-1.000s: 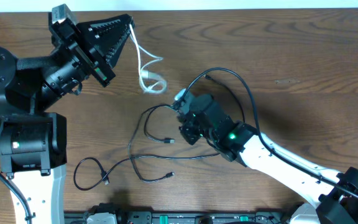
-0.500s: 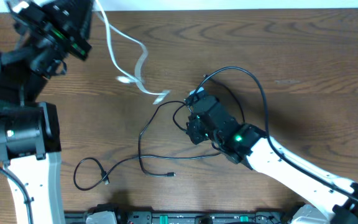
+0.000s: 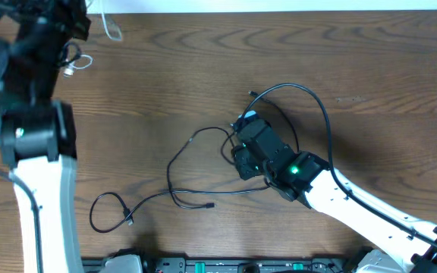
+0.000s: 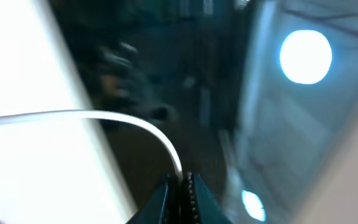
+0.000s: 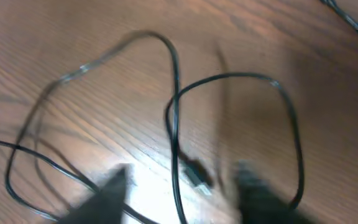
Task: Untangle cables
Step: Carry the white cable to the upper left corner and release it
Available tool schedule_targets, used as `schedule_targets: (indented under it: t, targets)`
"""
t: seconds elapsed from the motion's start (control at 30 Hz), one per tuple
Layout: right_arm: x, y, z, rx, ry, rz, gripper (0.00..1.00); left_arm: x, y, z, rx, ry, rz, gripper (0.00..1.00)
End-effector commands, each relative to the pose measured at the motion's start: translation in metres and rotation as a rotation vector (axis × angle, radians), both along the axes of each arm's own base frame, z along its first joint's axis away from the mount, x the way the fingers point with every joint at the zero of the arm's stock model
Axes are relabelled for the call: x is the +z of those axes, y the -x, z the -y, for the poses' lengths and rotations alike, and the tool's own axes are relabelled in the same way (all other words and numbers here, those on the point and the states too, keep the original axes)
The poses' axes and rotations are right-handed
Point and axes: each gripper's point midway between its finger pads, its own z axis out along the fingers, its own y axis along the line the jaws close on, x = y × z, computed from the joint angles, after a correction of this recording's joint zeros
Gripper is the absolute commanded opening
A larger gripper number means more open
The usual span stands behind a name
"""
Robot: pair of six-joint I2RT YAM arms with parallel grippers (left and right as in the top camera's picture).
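The white cable [image 3: 112, 29] hangs apart from the black cables, so the left gripper will next lower it toward the table's far corner, left in the overhead view, to let go of it.
My left gripper [image 4: 181, 185] is shut on the white cable [image 4: 135, 122], which arcs away to the left from its teal fingertips. From overhead, that arm is lifted at the far left corner, with bits of the white cable [image 3: 112, 29] dangling there. My right gripper [image 3: 237, 153] stands open low over the table's middle. Between its blurred fingers [image 5: 114, 186] lie a black cable [image 5: 174, 81] and a small plug [image 5: 196, 176]. Black cables [image 3: 174, 163] sprawl left of it, one ending in a loop [image 3: 97, 214], another in a plug [image 3: 209, 205].
A thicker black cord [image 3: 317, 106] arcs from the right arm over the table behind the gripper. Equipment [image 3: 173, 265] lines the table's front edge. The left arm's white column [image 3: 44, 205] stands at the left side.
My left arm has swung up and far left, drawing the white cable off the black ones. My right gripper has opened and shifted slightly right.
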Motion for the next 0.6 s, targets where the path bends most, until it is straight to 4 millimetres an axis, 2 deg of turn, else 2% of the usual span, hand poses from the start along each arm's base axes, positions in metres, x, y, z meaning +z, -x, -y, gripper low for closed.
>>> schedule_targets:
  t: [0.0,0.13,0.2,0.3,0.4,0.57]
  targets:
    - [0.0,-0.001,0.007,-0.026,0.009,-0.007,0.99,-0.04,-0.033,-0.011,0.101,-0.352,-0.029,0.07]
    - [-0.003,0.003,0.01,-0.026,0.028,-0.024,0.99,-0.106,-0.052,-0.007,0.034,-0.58,-0.172,0.07]
    - [-0.004,0.004,0.011,-0.025,0.032,-0.029,0.99,-0.142,-0.052,-0.008,-0.007,-0.594,-0.298,0.08]
    - [-0.005,0.005,0.012,-0.026,0.037,-0.033,0.99,-0.182,-0.043,-0.011,-0.051,-0.572,-0.467,0.08]
    - [-0.005,0.005,0.012,-0.026,0.037,-0.033,0.99,-0.201,-0.034,-0.016,-0.068,-0.601,-0.54,0.08]
    - [-0.006,0.005,0.012,-0.025,0.038,-0.034,0.99,-0.212,-0.04,-0.039,0.01,-0.9,-0.525,0.08]
